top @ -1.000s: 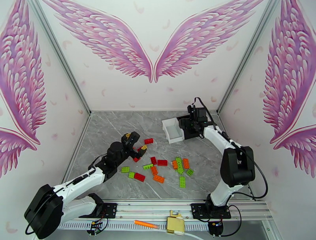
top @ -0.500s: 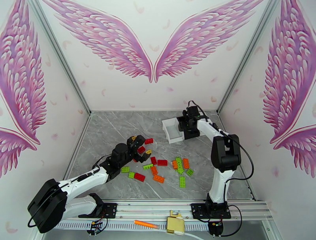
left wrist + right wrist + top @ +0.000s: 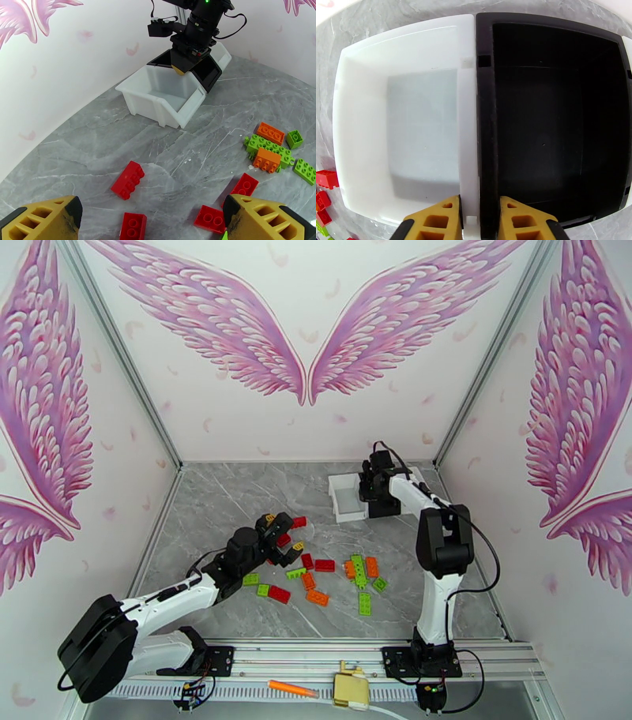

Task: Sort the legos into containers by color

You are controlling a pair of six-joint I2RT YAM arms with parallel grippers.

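Observation:
My right gripper slides the containers' adjoining sides sideways onto the clear tabletop by the back wall next and releases them. That spot lies past the white bin from the gripper.
Red, orange and green legos (image 3: 325,564) lie scattered mid-table. My left gripper (image 3: 284,533) hangs open over the red ones at the pile's left end, a red brick (image 3: 133,225) low between its yellow fingers (image 3: 43,217). A further red brick (image 3: 128,185) lies ahead of it. The containers stand at the back right: a white bin (image 3: 341,500), a black bin (image 3: 486,118) touching it, and another white bin (image 3: 223,55) to the right of the black one. My right gripper (image 3: 480,221) is shut on the adjoining walls of the white bin (image 3: 339,118) and the black bin. Both these bins look empty.
Green and orange bricks (image 3: 268,152) cluster to the right of the red ones. An orange marker pen (image 3: 292,689) lies on the rail at the near edge, beside a small yellow block (image 3: 350,688). Walls close the table on three sides.
My right gripper has gone from open to shut over the walls between the white and black bins, and its arm has folded inward. My left gripper has crept right over the red bricks, still open.

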